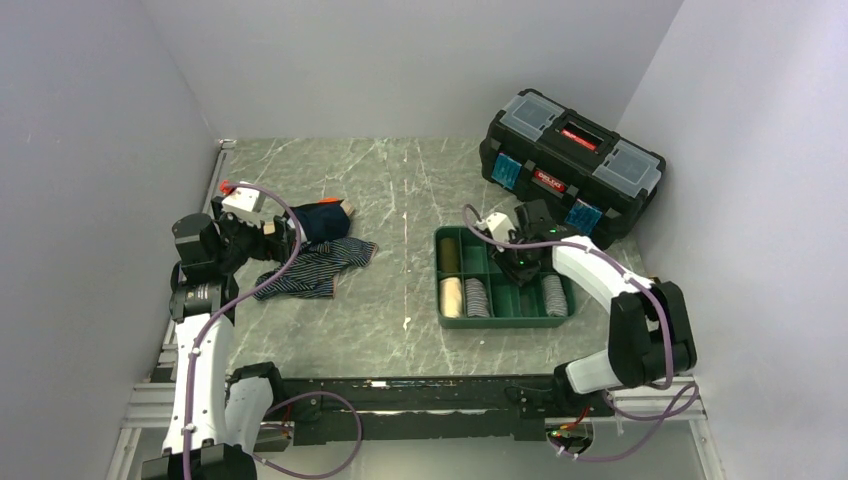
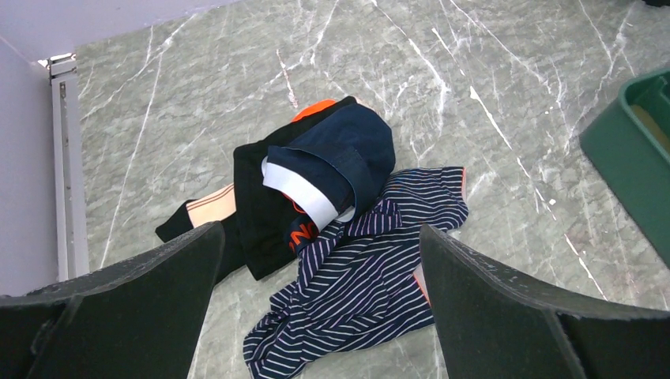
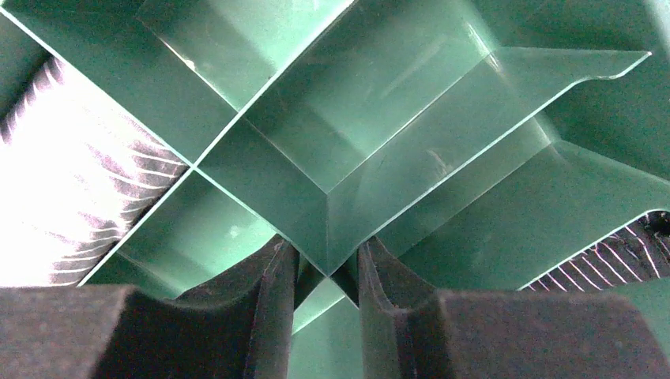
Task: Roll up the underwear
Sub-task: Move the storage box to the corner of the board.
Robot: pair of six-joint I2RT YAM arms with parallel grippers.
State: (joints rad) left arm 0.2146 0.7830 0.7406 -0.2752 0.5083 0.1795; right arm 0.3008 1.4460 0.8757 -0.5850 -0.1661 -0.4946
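Note:
My right gripper will next drag the tray by the tray's divider to the right in the top view, toward the wall, and then open, since bare table shows beside the tray.
Three loose underwear lie in a pile at the table's left. The navy white-striped one is spread out nearest me, the dark navy one with orange lettering lies on top behind it, and the black one with a tan band is to the left. My left gripper is open and empty, hovering above the pile. My right gripper is down inside the green tray, its jaws closed on a divider crossing.
Several rolled garments fill tray compartments, including a striped roll and a cream roll. A black toolbox stands right behind the tray. Grey walls close in the left, back and right sides.

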